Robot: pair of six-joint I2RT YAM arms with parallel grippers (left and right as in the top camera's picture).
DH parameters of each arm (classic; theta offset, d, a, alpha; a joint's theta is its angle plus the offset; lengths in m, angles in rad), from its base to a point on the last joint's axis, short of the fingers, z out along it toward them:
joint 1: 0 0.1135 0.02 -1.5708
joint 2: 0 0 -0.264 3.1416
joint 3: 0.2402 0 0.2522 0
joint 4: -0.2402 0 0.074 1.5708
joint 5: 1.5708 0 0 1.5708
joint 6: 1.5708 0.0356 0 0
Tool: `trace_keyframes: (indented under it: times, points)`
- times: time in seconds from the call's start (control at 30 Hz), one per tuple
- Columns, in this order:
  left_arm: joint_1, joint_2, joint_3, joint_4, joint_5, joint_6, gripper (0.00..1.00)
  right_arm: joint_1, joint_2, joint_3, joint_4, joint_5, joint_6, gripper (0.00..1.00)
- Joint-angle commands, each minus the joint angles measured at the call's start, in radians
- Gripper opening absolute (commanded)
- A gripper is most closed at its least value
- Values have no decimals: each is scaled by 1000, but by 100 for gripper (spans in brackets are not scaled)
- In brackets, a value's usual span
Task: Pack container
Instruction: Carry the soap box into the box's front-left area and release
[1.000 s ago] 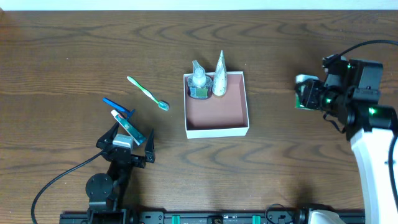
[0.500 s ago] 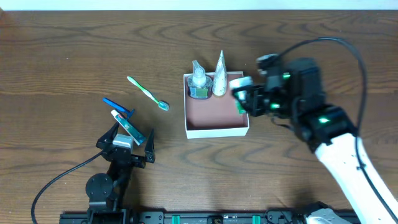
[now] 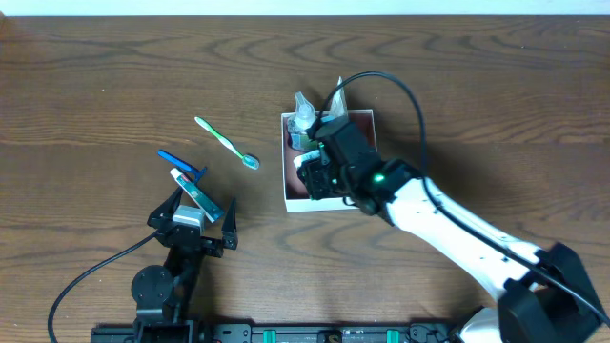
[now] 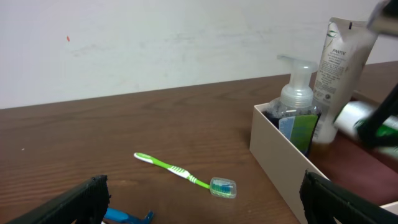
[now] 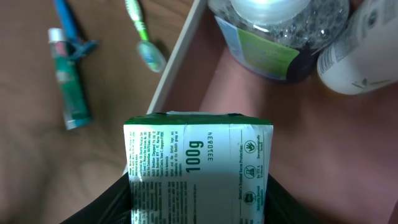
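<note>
The container's reddish-brown bottom is still empty in front of the pump bottle. My right gripper will next lower the soap packet into the container [image 3: 294, 203] and release it there.
The container [image 3: 294, 203] is a shallow white box with a reddish-brown floor [image 5: 267, 112], standing mid-table. At its far wall stand a clear pump bottle [image 3: 305, 122] and a white tube [image 3: 338, 103]. My right gripper [image 3: 317, 177] hovers over the container's left half, shut on a green-and-white soap packet [image 5: 198, 165]; its dark fingers [image 5: 102, 208] press both of the packet's sides. My left gripper [image 3: 195, 227] rests near the front left with its jaws wide apart and nothing between them.
On the wood left of the container lie a green toothbrush [image 3: 227, 143], a blue razor [image 3: 181, 162] and a small toothpaste tube [image 3: 197, 196]. The toothpaste lies just ahead of the left gripper. The right arm [image 3: 448, 229] stretches across from the front right.
The right arm swung from the table's right side leftward to above the container, carrying the packet. The left arm and the loose items stayed put.
</note>
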Motion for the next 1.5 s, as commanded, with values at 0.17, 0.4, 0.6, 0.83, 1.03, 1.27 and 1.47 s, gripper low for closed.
trace_keyframes:
  times: [0.17, 0.4, 0.6, 0.83, 1.03, 1.27, 1.47]
  points:
    - [3, -5, -19, -33, 3, -1, 98, 77, 81, 10, 90, 244, 103, 30]
    - [3, -5, -19, -33, 3, -1, 98, 104, 166, 10, 138, 304, 216, 30]
    - [3, -5, -19, -33, 3, -1, 98, 107, 214, 10, 169, 306, 241, 32]
    - [3, -5, -19, -33, 3, -1, 98, 107, 217, 10, 171, 318, 240, 50]
    - [3, -5, -19, -33, 3, -1, 98, 107, 217, 10, 171, 317, 240, 60]
    - [3, -5, -19, -33, 3, -1, 98, 107, 217, 10, 171, 317, 239, 66]
    - [3, -5, -19, -33, 3, -1, 98, 107, 209, 14, 174, 302, 206, 65]
